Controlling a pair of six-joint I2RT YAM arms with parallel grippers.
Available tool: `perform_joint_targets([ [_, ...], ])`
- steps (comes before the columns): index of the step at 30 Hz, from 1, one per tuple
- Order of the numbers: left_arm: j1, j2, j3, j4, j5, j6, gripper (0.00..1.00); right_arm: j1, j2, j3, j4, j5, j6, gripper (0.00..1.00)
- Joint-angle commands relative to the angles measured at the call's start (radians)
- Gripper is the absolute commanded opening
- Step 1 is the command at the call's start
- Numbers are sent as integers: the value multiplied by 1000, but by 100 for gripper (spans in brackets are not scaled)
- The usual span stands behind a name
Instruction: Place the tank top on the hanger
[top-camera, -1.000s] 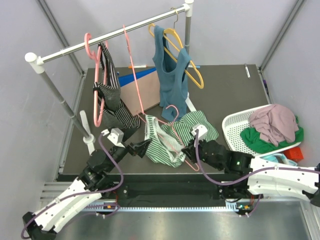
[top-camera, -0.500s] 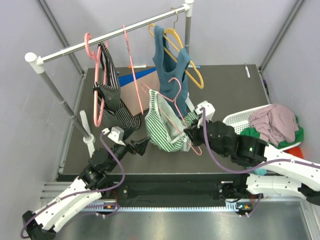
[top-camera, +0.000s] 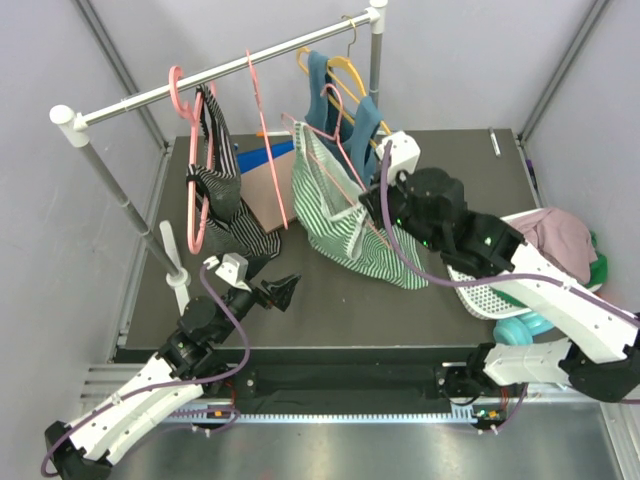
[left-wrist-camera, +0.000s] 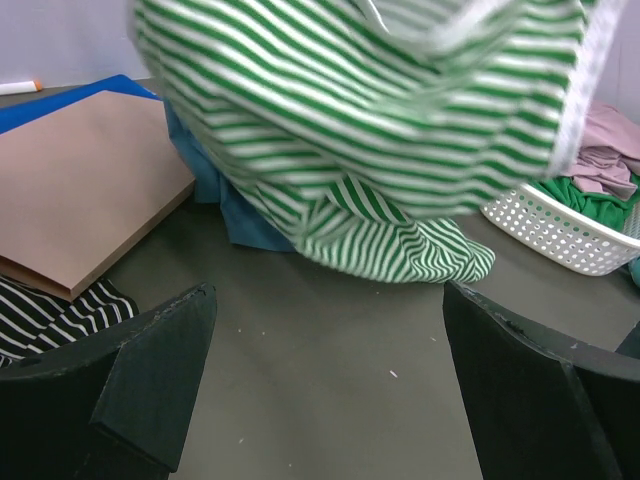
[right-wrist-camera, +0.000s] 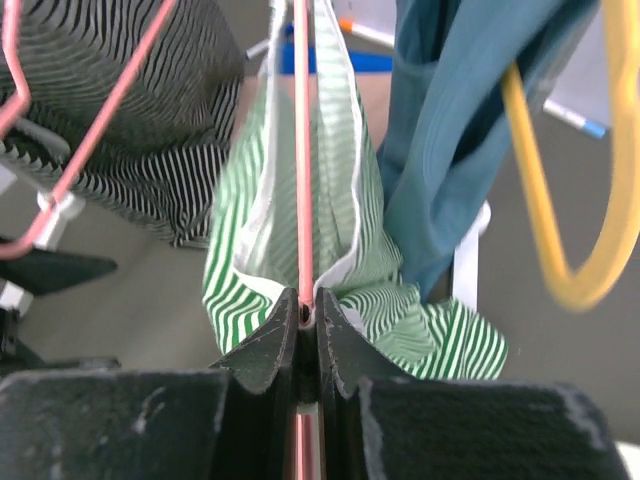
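Note:
I will lift the striped tank top's hanger hook with my right gripper, away from my base, onto the bar between the empty pink hanger and the teal top.
The green-and-white striped tank top hangs on a thin pink hanger, lifted off the table, in front of the teal top by the rail. My right gripper is shut on the hanger's wire at the top's lower side. In the right wrist view the jaws pinch the pink wire, with striped fabric draped on both sides. My left gripper is open and empty, low over the table, left of the top. In the left wrist view the top hangs above and beyond the open fingers.
A clothes rail spans the back. On it hang a black-and-white striped garment on a thicker pink hanger, a bare thin pink hanger, and a teal top on a yellow hanger. A white basket of clothes sits right.
My right arm has raised the hanger with the striped top from the table up toward the rail. The left gripper has stayed low and open.

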Motion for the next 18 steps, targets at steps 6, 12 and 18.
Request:
perform_joint_targets([
  [6, 1, -9, 25, 6, 4, -6, 99, -96, 169, 319, 78, -190, -97, 0],
  [12, 1, -11, 26, 3, 7, -6, 99, -102, 229, 426, 81, -224, -106, 0],
  [18, 1, -12, 25, 3, 7, -7, 99, -113, 244, 462, 90, -228, -106, 0],
])
